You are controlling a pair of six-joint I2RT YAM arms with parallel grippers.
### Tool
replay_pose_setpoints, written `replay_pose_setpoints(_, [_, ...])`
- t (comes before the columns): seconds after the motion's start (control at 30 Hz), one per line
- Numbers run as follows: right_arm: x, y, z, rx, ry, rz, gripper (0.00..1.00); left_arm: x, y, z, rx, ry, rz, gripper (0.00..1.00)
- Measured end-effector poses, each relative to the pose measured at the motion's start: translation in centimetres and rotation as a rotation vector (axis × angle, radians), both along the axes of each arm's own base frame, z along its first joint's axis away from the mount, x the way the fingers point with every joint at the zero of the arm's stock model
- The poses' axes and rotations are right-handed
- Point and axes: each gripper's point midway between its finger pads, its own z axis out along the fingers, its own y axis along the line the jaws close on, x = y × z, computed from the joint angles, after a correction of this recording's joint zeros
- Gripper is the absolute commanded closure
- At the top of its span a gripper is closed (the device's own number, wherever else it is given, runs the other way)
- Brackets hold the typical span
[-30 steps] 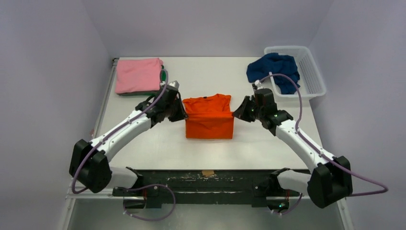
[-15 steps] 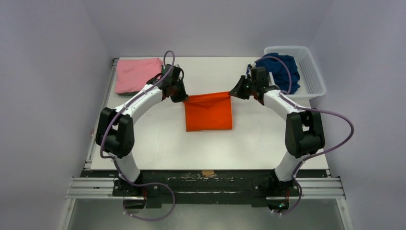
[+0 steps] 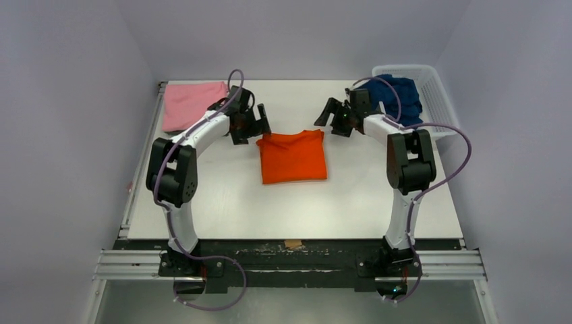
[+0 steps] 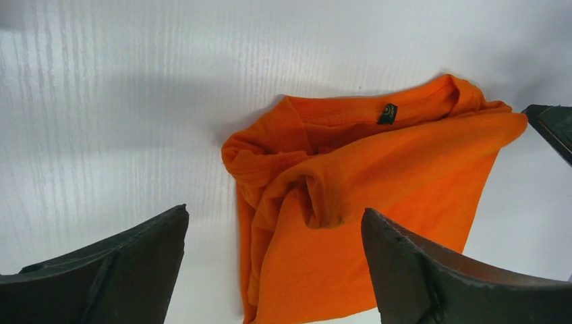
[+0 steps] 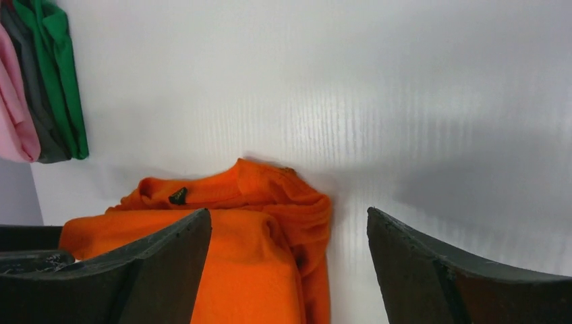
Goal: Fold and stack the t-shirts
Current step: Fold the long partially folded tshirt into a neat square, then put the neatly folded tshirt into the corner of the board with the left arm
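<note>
Next, my left gripper will move down and shift slightly back, straddling the rumpled side edge there, since the orange t-shirt's far corner by the pink stack lies bunched.
An orange t-shirt (image 3: pixel 293 156) lies folded in half on the table's middle, collar and label toward the far edge (image 4: pixel 387 113). My left gripper (image 3: pixel 260 125) hovers just above its far left corner, open, nothing between the fingers; the left wrist view shows the cloth (image 4: pixel 378 182) lying loose below the left gripper (image 4: pixel 275 210). My right gripper (image 3: pixel 324 116) stands open above the far right corner (image 5: pixel 297 202), the right gripper (image 5: pixel 289 212) also empty. A pink t-shirt (image 3: pixel 192 104) lies folded at the far left on a green one (image 5: pixel 59 74). A navy t-shirt (image 3: pixel 399 98) is heaped in the basket.
The white mesh basket (image 3: pixel 442 111) stands at the far right corner, with the navy cloth spilling over its left rim. The pink-topped stack sits close behind the left arm's wrist. A small brown tape mark (image 3: pixel 292 244) is on the near edge.
Both grippers carried the orange t-shirt's near edge back over to the collar, folding it in half, then opened and let go; the cloth now lies rumpled at its far corners.
</note>
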Motion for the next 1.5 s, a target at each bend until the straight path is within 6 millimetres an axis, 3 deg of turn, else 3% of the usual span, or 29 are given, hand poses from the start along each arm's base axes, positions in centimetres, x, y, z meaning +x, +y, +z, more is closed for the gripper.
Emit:
replay_pose_setpoints(0.13, [-1.9, -1.6, 1.6, -0.037, -0.025, -0.030, 0.13, -0.5, -0.8, -0.3, -0.062, 0.001, -0.035, 0.00])
replay_pose_setpoints(0.23, [-5.0, -2.8, 4.1, -0.061, -0.070, -0.053, 0.12, -2.8, -1.4, -2.3, -0.109, 0.049, -0.074, 0.01])
replay_pose_setpoints(0.33, [-7.7, -3.7, 6.2, -0.071, -0.118, -0.068, 0.12, -5.3, -1.9, -4.6, -0.157, 0.116, -0.107, 0.06])
replay_pose_setpoints(0.4, [-8.9, -4.0, 6.5, -0.078, -0.126, -0.074, 0.12, -5.3, -2.4, -4.4, -0.190, 0.111, -0.122, 0.13])
replay_pose_setpoints(0.53, [-10.9, -4.8, 5.5, -0.106, -0.103, -0.081, 0.12, -4.7, -3.5, -4.7, -0.220, 0.093, -0.144, 0.32])
replay_pose_setpoints(0.7, [-12.9, -5.9, 5.2, -0.145, -0.091, -0.108, 0.12, -3.5, -5.4, -5.7, -0.160, 0.098, -0.162, 0.99])
replay_pose_setpoints(0.8, [-13.0, -6.5, 6.1, -0.163, -0.119, -0.130, 0.12, -3.1, -6.4, -6.3, -0.064, 0.113, -0.164, 1.00])
replay_pose_setpoints(0.93, [-13.0, -7.0, 7.1, -0.181, -0.153, -0.148, 0.12, -1.7, -6.5, -5.4, 0.113, 0.069, -0.147, 1.00])
replay_pose_setpoints(1.1, [-13.6, -7.8, 7.3, -0.209, -0.171, -0.172, 0.12, 0.0, -3.8, -3.4, 0.326, -0.011, -0.140, 1.00])
replay_pose_setpoints(1.27, [-14.1, -8.5, 7.4, -0.236, -0.180, -0.195, 0.10, 3.6, -0.9, 0.9, 0.522, -0.152, -0.181, 1.00])
replay_pose_setpoints(1.5, [-14.4, -10.0, 9.2, -0.272, -0.240, -0.257, 0.09, 8.4, 2.3, 7.7, 0.686, -0.311, -0.205, 1.00])
